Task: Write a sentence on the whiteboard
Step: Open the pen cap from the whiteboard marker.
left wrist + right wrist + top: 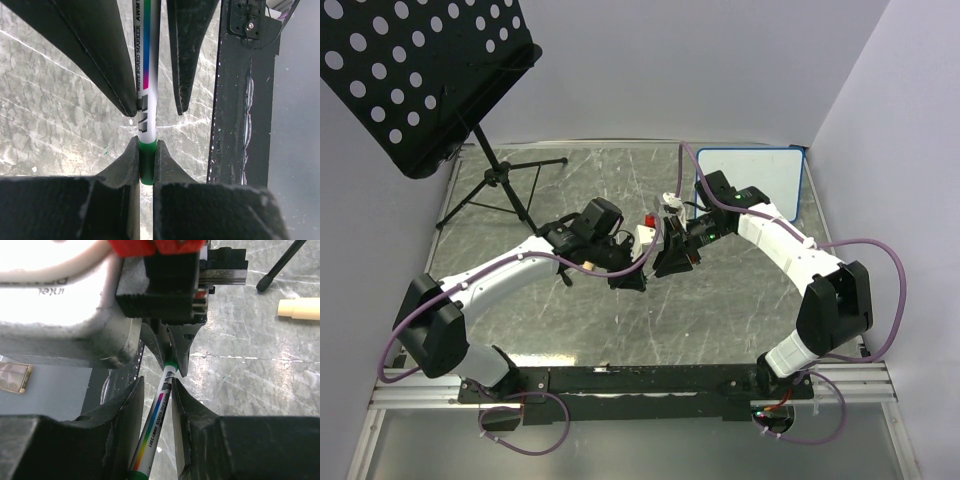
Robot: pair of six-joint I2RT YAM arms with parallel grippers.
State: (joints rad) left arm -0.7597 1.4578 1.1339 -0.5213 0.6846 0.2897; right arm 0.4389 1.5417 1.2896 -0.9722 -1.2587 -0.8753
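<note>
My left gripper should carry the green end away from my right gripper, then down to the bare tabletop, and release it there, as that spot is clear.
The whiteboard, white with a blue rim, lies at the table's far right; no sentence shows on it. Both grippers meet mid-table over a whiteboard marker with a white barrel, rainbow stripe and green end. My left gripper is shut on the green end. My right gripper straddles the barrel, which runs slantwise between the fingers; a gap shows on one side, so the jaws stand open. In the top view the left gripper and right gripper nearly touch.
A black perforated music stand on a tripod fills the far left. A cream cylinder lies on the marbled table. Purple cables loop beside both arms. Walls close in at the back and right.
</note>
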